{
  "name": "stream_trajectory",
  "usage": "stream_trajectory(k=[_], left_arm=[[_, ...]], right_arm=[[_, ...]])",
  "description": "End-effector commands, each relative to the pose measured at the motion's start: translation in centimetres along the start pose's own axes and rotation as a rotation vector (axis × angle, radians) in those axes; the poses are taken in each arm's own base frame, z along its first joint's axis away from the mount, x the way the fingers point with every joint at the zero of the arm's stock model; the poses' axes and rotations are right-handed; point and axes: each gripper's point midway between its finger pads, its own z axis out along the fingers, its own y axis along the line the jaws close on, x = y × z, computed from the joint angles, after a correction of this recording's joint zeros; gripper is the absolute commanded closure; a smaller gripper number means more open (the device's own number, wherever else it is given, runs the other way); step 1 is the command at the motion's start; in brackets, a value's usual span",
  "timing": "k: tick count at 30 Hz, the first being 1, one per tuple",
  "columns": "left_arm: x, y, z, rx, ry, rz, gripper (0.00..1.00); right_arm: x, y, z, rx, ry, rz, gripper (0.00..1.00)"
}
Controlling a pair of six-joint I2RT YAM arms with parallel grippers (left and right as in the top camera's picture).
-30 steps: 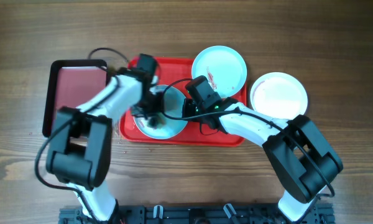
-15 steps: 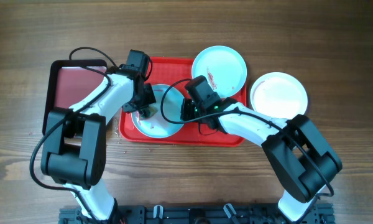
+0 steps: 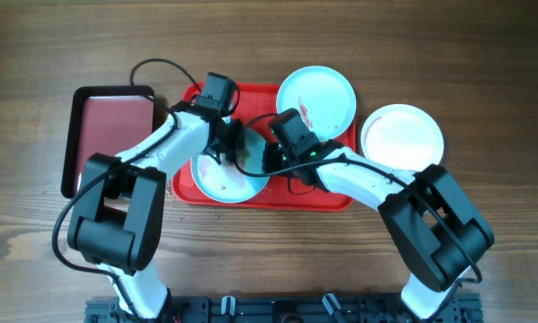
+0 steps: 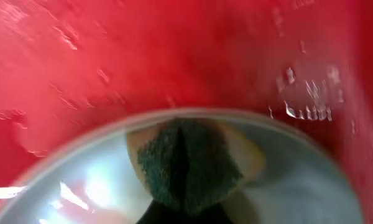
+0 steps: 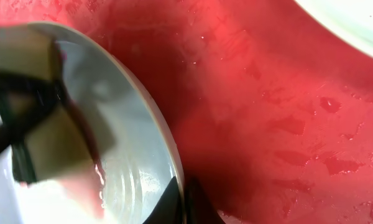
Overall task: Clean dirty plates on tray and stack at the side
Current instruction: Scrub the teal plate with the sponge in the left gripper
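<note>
I will next move my right gripper up, tilt it, and then bring it down onto the red tray's end by the maroon tray to release the plate's rim, because reddish liquid wets the plate.
A light blue plate (image 3: pixel 220 179) lies on the left part of the red tray (image 3: pixel 323 193). My right gripper (image 3: pixel 265 163) is shut on its right rim, and in the right wrist view the rim (image 5: pixel 168 155) runs between my fingertips (image 5: pixel 181 202). My left gripper (image 3: pixel 226 149) is shut on a dark green and yellow sponge (image 4: pixel 186 162) pressed on the plate's far side (image 4: pixel 81 186). A second light blue plate (image 3: pixel 316 97) with a dark red smear rests on the tray's back right corner. A white plate (image 3: pixel 402 136) lies on the table to the right.
A smaller black-rimmed maroon tray (image 3: pixel 108 135) lies left of the red tray. Wet streaks and droplets cover the red tray floor (image 5: pixel 286 124). The left arm's cable (image 3: pixel 157 70) loops over the table behind the trays.
My left gripper has moved with the sponge across the plate, first back and left, now right to its far rim. The right gripper and the plates have stayed put.
</note>
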Motion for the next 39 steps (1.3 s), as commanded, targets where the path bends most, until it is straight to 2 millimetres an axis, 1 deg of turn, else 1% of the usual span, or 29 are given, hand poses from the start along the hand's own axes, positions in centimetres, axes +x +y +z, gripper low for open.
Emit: stream_trajectory(k=[1,2,3,4,6,7,8,9,11,12,13,16,18,19,20,21,23,24,25,28,29,31,33,34,35,36,37,38,39], left_arm=[[1.5,4.8,2.3,-0.186,0.022,-0.193,0.96],[3.0,5.4,2.1,-0.221,0.073,-0.258,0.96],[5.0,6.2,1.6,-0.271,0.144,-0.319,0.96],[6.8,6.9,1.0,-0.317,0.209,-0.347,0.96],[9.6,8.0,-0.3,-0.388,0.325,-0.343,0.96],[10.7,8.4,-0.9,-0.414,0.371,-0.336,0.96],[11.3,8.5,-1.3,-0.425,0.401,-0.326,0.96],[11.7,7.7,-1.2,-0.365,0.445,-0.265,0.96],[11.8,5.7,-0.6,-0.235,0.475,-0.133,0.96],[11.6,4.8,-0.2,-0.209,0.458,-0.061,0.96],[11.5,4.0,0.1,-0.189,0.441,-0.027,0.96],[10.8,0.1,1.5,-0.096,0.354,0.174,0.96],[10.7,-1.6,1.8,-0.067,0.320,0.256,0.96],[10.8,-2.0,1.9,-0.064,0.310,0.269,0.96],[10.8,-2.1,1.9,-0.063,0.307,0.271,0.96],[10.6,-1.8,2.0,-0.082,0.300,0.244,0.96],[9.3,0.2,2.0,-0.179,0.250,0.140,0.96],[8.3,1.3,2.0,-0.225,0.212,0.100,0.96],[6.9,2.3,2.1,-0.247,0.165,0.071,0.96],[2.7,3.2,2.6,-0.213,0.027,0.001,0.96],[1.9,3.4,2.7,-0.200,0.004,-0.019,0.96],[2.5,4.1,2.6,-0.203,0.036,-0.086,0.96],[5.2,6.1,1.9,-0.274,0.137,-0.260,0.96],[7.1,7.2,1.2,-0.328,0.204,-0.397,0.96],[8.7,7.5,0.7,-0.346,0.271,-0.475,0.96],[10.2,7.3,0.1,-0.345,0.344,-0.510,0.96],[11.2,6.8,-0.2,-0.330,0.397,-0.518,0.96],[11.6,6.3,-0.3,-0.309,0.422,-0.518,0.96],[11.5,5.5,-0.1,-0.255,0.439,-0.475,0.96]], right_arm=[[-0.1,-0.5,0.5,0.016,0.006,0.012,0.96],[-0.1,-0.5,0.5,0.015,0.005,0.013,0.96],[-0.1,-0.5,0.5,0.015,0.005,0.013,0.96],[-0.1,-0.5,0.5,0.015,0.005,0.012,0.96],[-0.1,-0.5,0.5,0.015,0.006,0.012,0.96],[-0.1,-0.5,0.5,0.015,0.005,0.012,0.96],[-0.1,-0.5,0.5,0.015,0.005,0.013,0.96],[-0.1,-0.5,0.5,0.015,0.005,0.013,0.96],[-0.2,-0.5,0.5,0.015,0.005,0.012,0.96],[-0.1,-0.5,0.5,0.015,0.005,0.012,0.96],[-0.1,-0.5,0.5,0.015,0.005,0.012,0.96],[-0.1,-0.5,0.5,0.015,0.005,0.012,0.96],[-0.1,-0.5,0.5,0.015,0.005,0.012,0.96],[-0.1,-0.5,0.5,0.015,0.006,0.011,0.96],[-0.1,-0.5,0.5,0.015,0.005,0.008,0.96],[-0.1,-0.5,0.5,0.015,0.005,0.008,0.96],[-0.1,-0.5,0.5,0.015,0.005,0.008,0.96],[-0.1,-0.5,0.5,0.015,0.006,0.009,0.96],[-0.1,-0.5,0.5,0.015,0.005,0.009,0.96],[-0.1,-0.5,0.5,0.015,0.005,0.009,0.96],[-0.1,-0.5,0.5,0.015,0.005,0.009,0.96],[-0.1,-0.5,0.5,0.015,0.006,0.008,0.96],[-0.2,-0.5,0.5,0.014,0.004,0.005,0.96],[-0.2,-0.4,0.5,0.013,0.003,0.005,0.96],[-0.2,-0.4,0.5,0.013,0.003,0.005,0.96],[-0.2,-0.4,0.5,0.012,0.004,0.005,0.96],[-0.2,-0.4,0.5,0.010,0.006,0.005,0.96],[-0.2,-0.4,0.5,0.010,0.005,0.004,0.96],[-0.2,-0.4,0.5,0.010,0.006,0.005,0.96]])
